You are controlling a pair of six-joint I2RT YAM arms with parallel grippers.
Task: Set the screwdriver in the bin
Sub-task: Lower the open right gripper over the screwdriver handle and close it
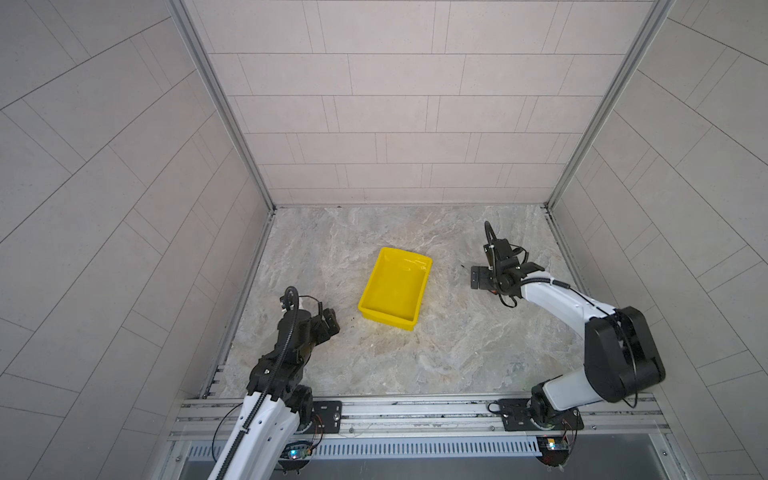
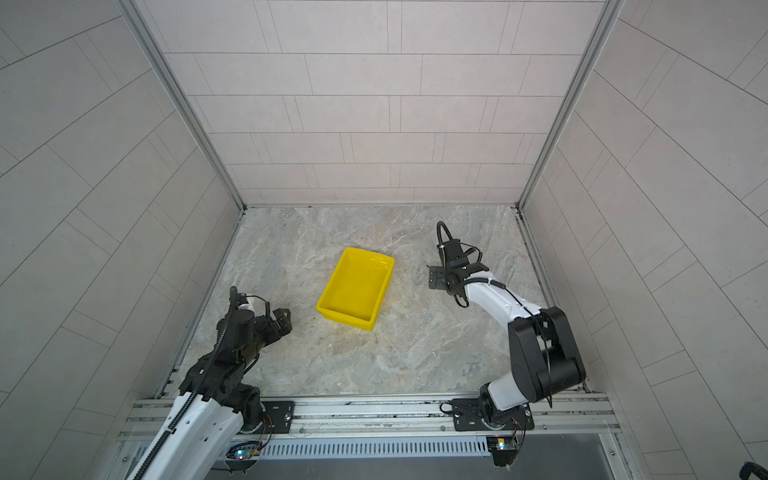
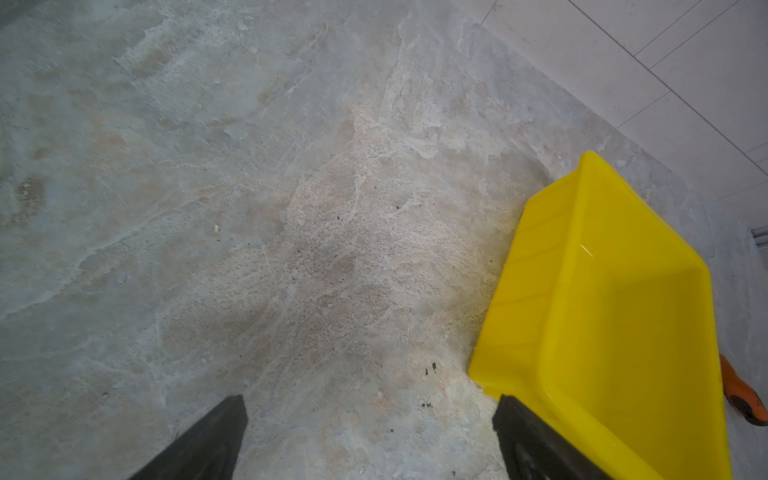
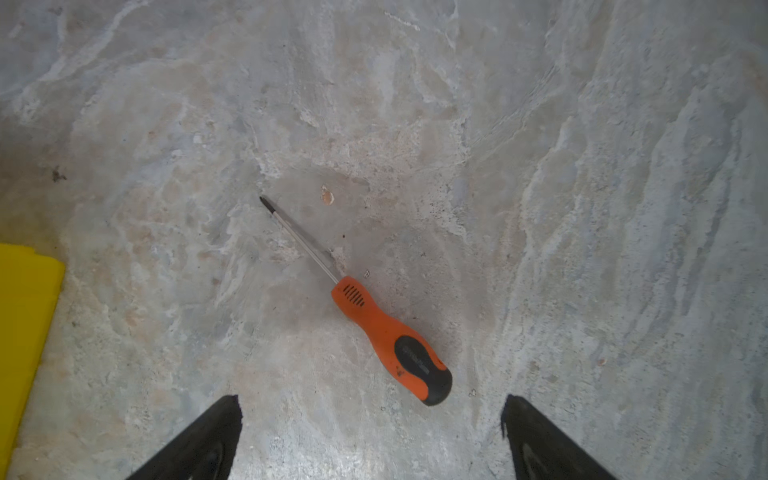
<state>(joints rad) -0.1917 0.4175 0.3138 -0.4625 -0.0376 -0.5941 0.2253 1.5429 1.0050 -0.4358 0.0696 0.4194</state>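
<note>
My right gripper should next move its open fingers down onto the black-patched part of the screwdriver's orange handle (image 4: 416, 360), because the screwdriver is lying flat on the floor below my gripper.
The screwdriver (image 4: 386, 328), orange-handled with a black end and a thin shaft, lies flat on the marbled floor. My right gripper (image 4: 372, 399) hangs over it, open, with the handle's black end just ahead of the gap between the fingers and touching neither. In both top views the right gripper (image 1: 478, 277) (image 2: 435, 277) hides most of the tool. The yellow bin (image 1: 386, 320) (image 2: 349, 322) stands empty in the middle, to the left of the screwdriver. My left gripper (image 1: 330, 322) (image 3: 370, 397) rests open near the bin's (image 3: 582, 249) front left corner, holding nothing.
Tiled walls close the cell on the left, back and right. An aluminium rail (image 1: 415, 409) carrying both arm bases runs along the front edge. Bare floor lies between the bin and the screwdriver and in front of the bin.
</note>
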